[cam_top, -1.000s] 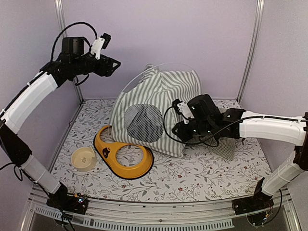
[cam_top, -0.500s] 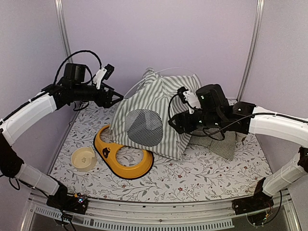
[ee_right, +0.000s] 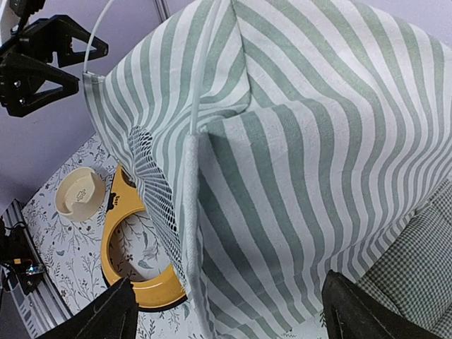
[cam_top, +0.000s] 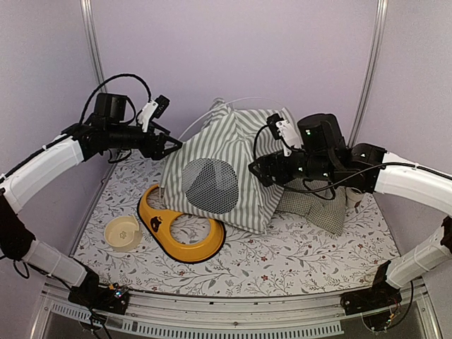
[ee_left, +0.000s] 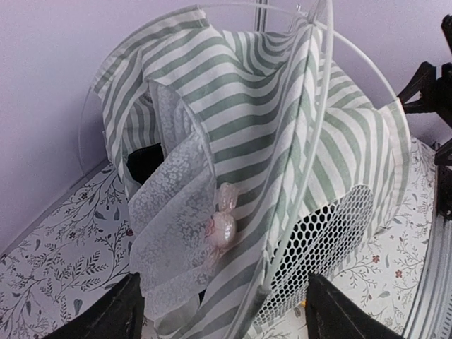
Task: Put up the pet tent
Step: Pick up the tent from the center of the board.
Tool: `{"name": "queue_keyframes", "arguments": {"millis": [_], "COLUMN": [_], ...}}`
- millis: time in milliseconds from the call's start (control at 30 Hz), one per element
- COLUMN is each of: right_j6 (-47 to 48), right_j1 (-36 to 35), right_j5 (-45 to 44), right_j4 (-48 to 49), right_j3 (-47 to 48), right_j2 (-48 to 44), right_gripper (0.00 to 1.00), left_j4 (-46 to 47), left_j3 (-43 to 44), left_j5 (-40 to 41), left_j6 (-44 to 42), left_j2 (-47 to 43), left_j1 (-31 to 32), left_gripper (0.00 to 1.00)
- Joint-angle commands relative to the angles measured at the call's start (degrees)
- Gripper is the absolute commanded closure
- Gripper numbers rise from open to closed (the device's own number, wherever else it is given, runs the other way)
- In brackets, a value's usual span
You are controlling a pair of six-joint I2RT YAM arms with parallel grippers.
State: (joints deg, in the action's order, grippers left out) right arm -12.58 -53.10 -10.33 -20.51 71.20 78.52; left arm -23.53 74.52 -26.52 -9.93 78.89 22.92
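My left gripper is lined up so that the white pole between the door flap and the mesh window falls between my fingers, so next it will move toward the tent (cam_top: 227, 159), onto that pole.
The pet tent (cam_top: 227, 159), green-and-white striped, stands at the back middle of the table with its round grey mesh window (cam_top: 210, 185) facing front. Thin white poles (ee_left: 314, 134) arch over it. In the left wrist view its white mesh door flap (ee_left: 173, 212) hangs with a pink bauble (ee_left: 223, 220). My left gripper (cam_top: 171, 145) hovers open just left of the tent, touching nothing. My right gripper (cam_top: 259, 171) is open against the tent's right side. In the right wrist view striped fabric (ee_right: 318, 155) fills the space ahead of its spread fingers (ee_right: 357, 311), ungripped.
A green-checked cushion (cam_top: 319, 206) lies right of the tent under the right arm. A yellow ring-shaped holder (cam_top: 180, 227) and a cream bowl (cam_top: 121, 232) sit on the floral mat (cam_top: 282, 261) in front left. Walls close in the back and sides.
My right gripper opened, let go of the tent fabric and rose almost straight up. My left arm dropped from high up to the tent's left side. The tent shifted slightly.
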Motion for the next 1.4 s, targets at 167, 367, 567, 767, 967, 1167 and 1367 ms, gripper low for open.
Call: {"name": "queue_keyframes", "arguments": {"millis": [167,367,567,767,967,1167,1367], "right_j6": [1.8,2.6,3.8,4.7,5.2,5.6,5.6], "right_j1": [0.5,0.5,0.5,0.5,0.5,0.5,0.5], "right_j5": [-2.9,-3.6,-3.5,-3.2,-4.5,-7.1,-5.5], "right_j4": [2.5,3.6,5.1,6.0,6.3,6.4,6.8], "right_j3": [2.8,4.3,5.9,7.2,9.2,12.9,17.3], "right_j2": [-2.7,-2.6,-2.8,-2.8,-2.6,-2.2,-2.5], "right_gripper": [0.06,0.06,0.05,0.05,0.05,0.04,0.04], "left_j4": [0.6,0.5,2.6,7.0,12.6,17.1,18.7], "left_j3": [0.0,0.6,-0.6,-2.9,-5.8,-7.3,-8.1], "left_j5": [-2.2,-1.0,2.7,6.6,15.4,29.6,42.6], "left_j6": [-1.2,-0.5,1.0,3.2,7.2,9.5,9.5], "left_j2": [2.6,5.5,5.3,-0.2,-7.4,-13.3,-17.7], "left_j1": [1.1,3.4,5.5,8.0,12.7,19.3,26.4], "left_gripper": [0.29,0.43,0.74,1.00,1.00,1.00,1.00]}}
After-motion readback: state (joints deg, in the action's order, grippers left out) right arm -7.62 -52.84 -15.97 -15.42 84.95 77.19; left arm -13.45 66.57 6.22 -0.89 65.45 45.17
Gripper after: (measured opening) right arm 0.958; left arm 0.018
